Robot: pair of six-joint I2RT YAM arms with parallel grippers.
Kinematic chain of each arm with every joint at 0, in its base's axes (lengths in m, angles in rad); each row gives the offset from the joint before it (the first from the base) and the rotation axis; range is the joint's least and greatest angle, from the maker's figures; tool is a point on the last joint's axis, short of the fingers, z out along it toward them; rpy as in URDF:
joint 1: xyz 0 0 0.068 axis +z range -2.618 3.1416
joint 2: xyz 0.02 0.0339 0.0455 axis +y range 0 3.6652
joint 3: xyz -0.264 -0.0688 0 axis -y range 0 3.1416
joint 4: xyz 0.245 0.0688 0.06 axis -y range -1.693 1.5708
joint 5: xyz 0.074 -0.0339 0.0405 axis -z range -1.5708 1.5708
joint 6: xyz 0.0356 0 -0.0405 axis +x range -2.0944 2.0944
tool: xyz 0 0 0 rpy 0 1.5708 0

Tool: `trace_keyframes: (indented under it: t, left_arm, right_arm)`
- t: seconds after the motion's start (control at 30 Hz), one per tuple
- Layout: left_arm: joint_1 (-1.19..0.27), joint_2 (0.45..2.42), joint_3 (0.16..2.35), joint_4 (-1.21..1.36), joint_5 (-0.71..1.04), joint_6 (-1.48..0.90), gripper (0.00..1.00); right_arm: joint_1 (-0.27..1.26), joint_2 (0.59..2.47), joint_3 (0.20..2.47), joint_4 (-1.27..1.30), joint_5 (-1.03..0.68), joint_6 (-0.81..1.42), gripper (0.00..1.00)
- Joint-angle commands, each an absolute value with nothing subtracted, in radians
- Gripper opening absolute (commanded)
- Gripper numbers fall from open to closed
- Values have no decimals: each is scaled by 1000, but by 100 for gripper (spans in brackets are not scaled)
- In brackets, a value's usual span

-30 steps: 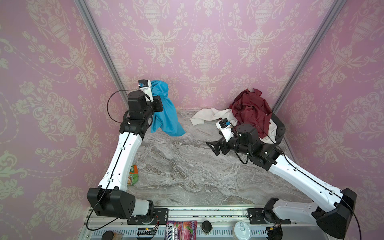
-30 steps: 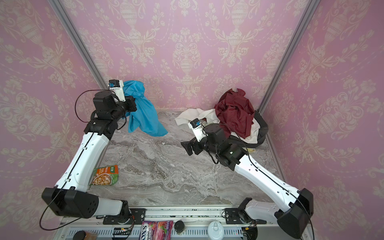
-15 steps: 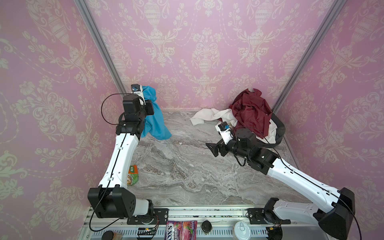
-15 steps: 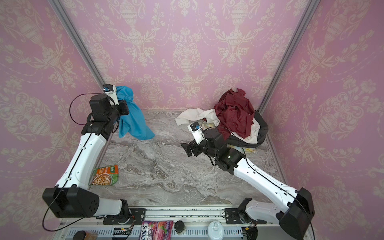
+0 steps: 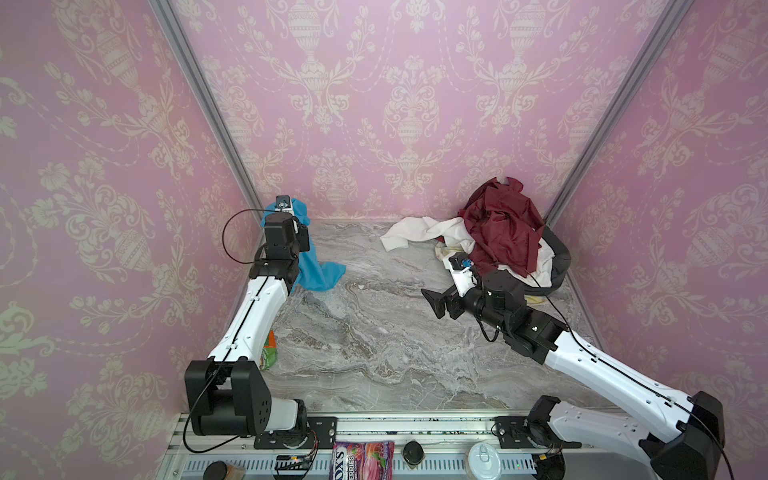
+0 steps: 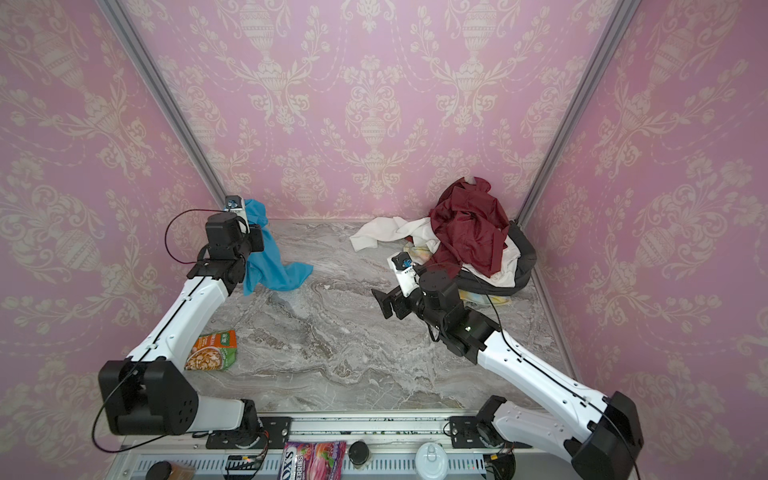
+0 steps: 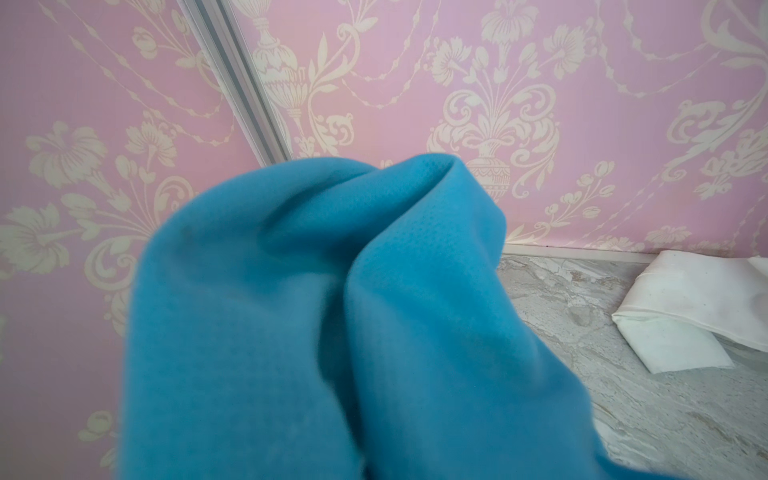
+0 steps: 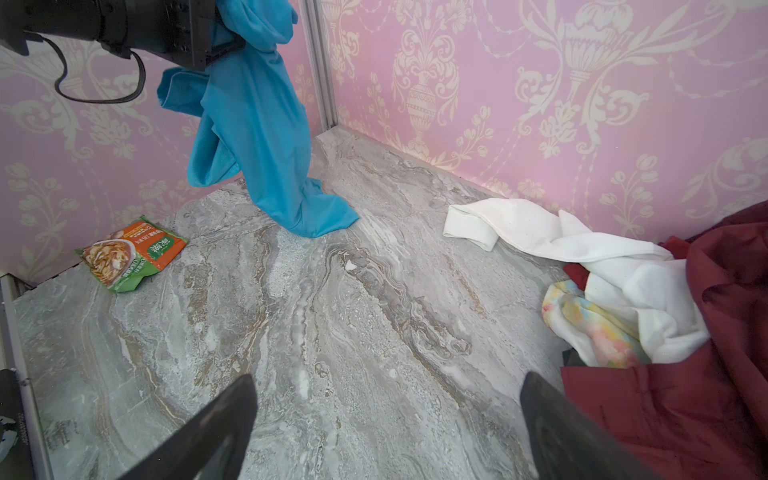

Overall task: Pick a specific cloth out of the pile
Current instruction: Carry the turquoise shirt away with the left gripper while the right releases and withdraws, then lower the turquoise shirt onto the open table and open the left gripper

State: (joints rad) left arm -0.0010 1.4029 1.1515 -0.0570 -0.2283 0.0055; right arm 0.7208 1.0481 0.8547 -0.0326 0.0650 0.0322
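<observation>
The marble by the turquoise cloth's resting lower end [image 5: 321, 276] is clear of the pile, so my left gripper will go down and tilt down toward that end and let go of the cloth there.
The cloth [image 5: 316, 268] [image 6: 272, 266] is bright turquoise and hangs from my left gripper [image 8: 220, 41], which is shut on its upper end near the back left corner. Its lower end rests on the marble table [image 8: 332, 332]. In the left wrist view the cloth [image 7: 311, 316] covers the jaws. The pile sits at the back right, with a maroon shirt [image 5: 503, 226] [image 6: 469, 230] on top, a white cloth [image 5: 419, 235] [image 8: 519, 232], a dark grey garment [image 5: 559, 262] and a pale yellow cloth [image 8: 590, 328]. My right gripper [image 5: 437, 301] [image 8: 386, 380] stands open beside the pile, holding nothing.
A snack packet [image 6: 212, 351] [image 8: 129, 255] lies near the left wall by my left arm. Pink patterned walls close in the table on three sides. A candy bag [image 5: 361, 459] and a can [image 5: 484, 459] sit on the front rail.
My left gripper has lowered the cloth, and its lower end now touches the table. My right gripper stayed open and shifted only a little.
</observation>
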Motion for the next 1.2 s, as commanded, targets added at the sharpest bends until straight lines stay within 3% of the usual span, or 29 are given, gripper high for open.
trace_keyframes:
  t: [0.0, 0.27, 0.7, 1.17]
  left_arm:
    - [-24, 1434, 1083, 38, -282, -86, 0]
    - [-85, 1499, 946, 68, -309, -270, 0]
    - [-104, 1650, 831, -29, -163, -471, 0]
    - [4, 1881, 1091, -272, -10, -472, 0]
  right_arm:
    - [726, 1005, 808, 30, 118, 62, 99]
    - [727, 960, 751, 53, 157, 78, 99]
    - [727, 995, 727, 64, 136, 96, 99]
    - [726, 1043, 726, 102, 67, 75, 99]
